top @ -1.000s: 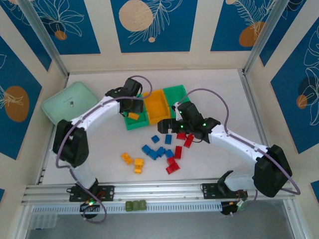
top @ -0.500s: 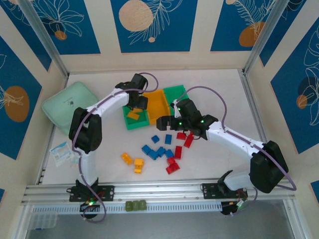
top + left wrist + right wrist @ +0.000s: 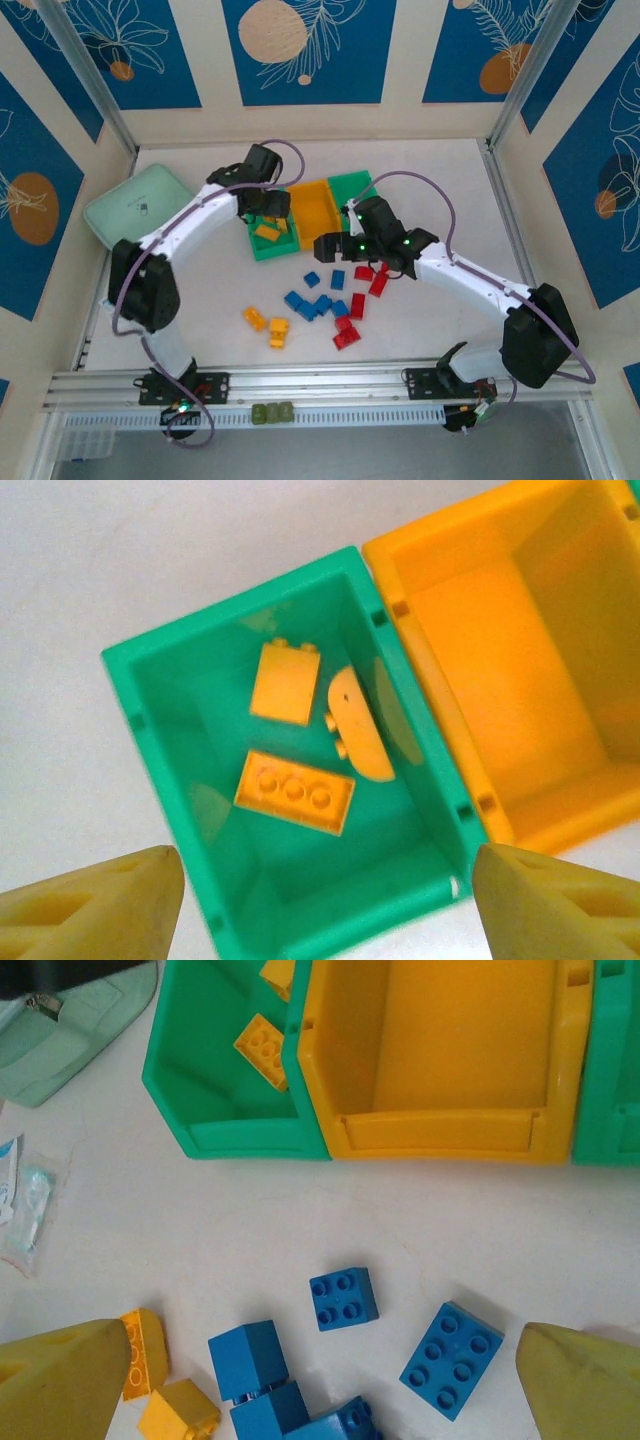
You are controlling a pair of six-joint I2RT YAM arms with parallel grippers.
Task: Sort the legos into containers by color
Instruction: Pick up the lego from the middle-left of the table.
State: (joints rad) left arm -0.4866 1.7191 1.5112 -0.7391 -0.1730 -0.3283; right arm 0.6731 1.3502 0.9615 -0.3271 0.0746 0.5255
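My left gripper draws back and down next onto the loose yellow brick [image 3: 254,318] farthest from the blue legos. That brick lies below the gripper, nearer the metal bar.
My left gripper [image 3: 268,206] hangs open over the left green container [image 3: 262,246], nothing between its fingers. In the left wrist view that container [image 3: 150,730] holds three yellow legos [image 3: 295,793], and the orange container [image 3: 500,680] beside it is empty. My right gripper [image 3: 333,248] is wide open above the loose blue legos [image 3: 310,300]. In the right wrist view a small blue brick [image 3: 343,1298] and a longer blue brick [image 3: 451,1359] lie between its fingers [image 3: 60,1385]. Red legos [image 3: 362,290] and yellow legos [image 3: 266,325] lie on the table. The right green container [image 3: 352,188] stands behind the right arm.
A mint-green pouch [image 3: 135,205] lies at the back left. A clear plastic packet [image 3: 25,1210] rests left of the bins. The metal rail [image 3: 320,385] runs along the near edge, and frame posts stand at the back corners.
The left gripper has opened wider over the left green container and shifted slightly; a yellow lego now lies in the bin. The right gripper moved a little to the left, then held still.
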